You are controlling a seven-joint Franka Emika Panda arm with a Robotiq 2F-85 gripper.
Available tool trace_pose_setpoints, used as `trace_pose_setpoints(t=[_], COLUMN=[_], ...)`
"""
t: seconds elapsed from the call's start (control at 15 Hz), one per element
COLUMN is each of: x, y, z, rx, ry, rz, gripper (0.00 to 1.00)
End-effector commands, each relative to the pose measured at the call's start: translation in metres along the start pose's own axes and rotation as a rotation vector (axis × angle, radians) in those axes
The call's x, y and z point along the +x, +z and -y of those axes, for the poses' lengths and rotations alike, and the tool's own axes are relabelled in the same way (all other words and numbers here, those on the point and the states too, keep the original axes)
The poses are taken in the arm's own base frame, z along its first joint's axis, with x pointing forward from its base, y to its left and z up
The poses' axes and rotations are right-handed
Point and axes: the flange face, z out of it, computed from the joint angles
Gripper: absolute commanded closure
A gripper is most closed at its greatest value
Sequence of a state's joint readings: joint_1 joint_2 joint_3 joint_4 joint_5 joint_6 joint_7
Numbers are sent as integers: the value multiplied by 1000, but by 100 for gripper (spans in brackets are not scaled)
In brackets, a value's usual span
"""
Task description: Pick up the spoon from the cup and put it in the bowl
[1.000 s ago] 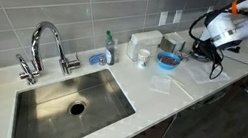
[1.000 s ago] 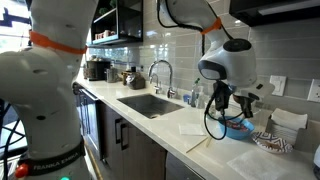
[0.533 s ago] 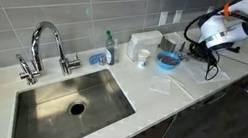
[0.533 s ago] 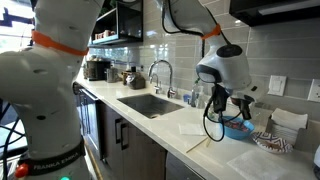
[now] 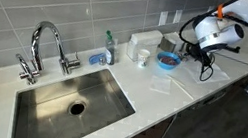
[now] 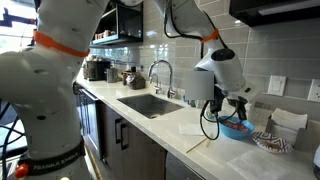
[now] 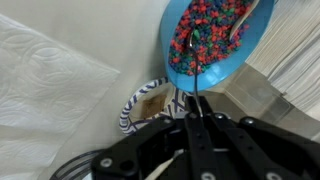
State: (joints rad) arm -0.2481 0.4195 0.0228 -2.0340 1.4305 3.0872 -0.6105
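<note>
The bowl's colourful pieces are below my gripper, already under the spoon's head. My gripper needs to go lower next with a slight turn and let go of the thin silver handle.
The bright-blue bowl (image 7: 205,35) holds colourful pieces and fills the top of the wrist view. My gripper (image 7: 195,118) is shut on the thin silver handle of the spoon (image 7: 191,55). The spoon's head reaches over the bowl's contents. In both exterior views the gripper (image 5: 200,53) (image 6: 232,108) hangs just beside and above the bowl (image 5: 169,59) (image 6: 238,128). The small whitish cup (image 5: 143,56) stands on the counter next to the bowl, on the sink side, with no spoon showing in it.
A blue-and-white patterned dish (image 7: 140,102) sits beside the bowl, and paper towel (image 7: 40,80) (image 5: 162,84) lies on the counter. A sink (image 5: 73,101), faucet (image 5: 46,51), soap bottle (image 5: 109,48) and white box (image 5: 146,40) are near the cup. The counter's front edge is close.
The arm has swung toward the blue bowl and come lower, carrying the spoon with it. The cup and bowl have not moved.
</note>
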Motion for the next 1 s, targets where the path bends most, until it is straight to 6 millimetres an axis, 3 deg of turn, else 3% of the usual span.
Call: trace_pose_setpoints(t=[0.0, 0.73, 0.8, 0.93], x=[-14, -19, -19, -19], y=[14, 22, 22, 22], z=[-7, -35, -36, -39], rx=[-33, -69, -69, -73], ry=[24, 207, 220, 230], rz=[7, 70, 75, 86], gripper=[99, 99, 70, 63])
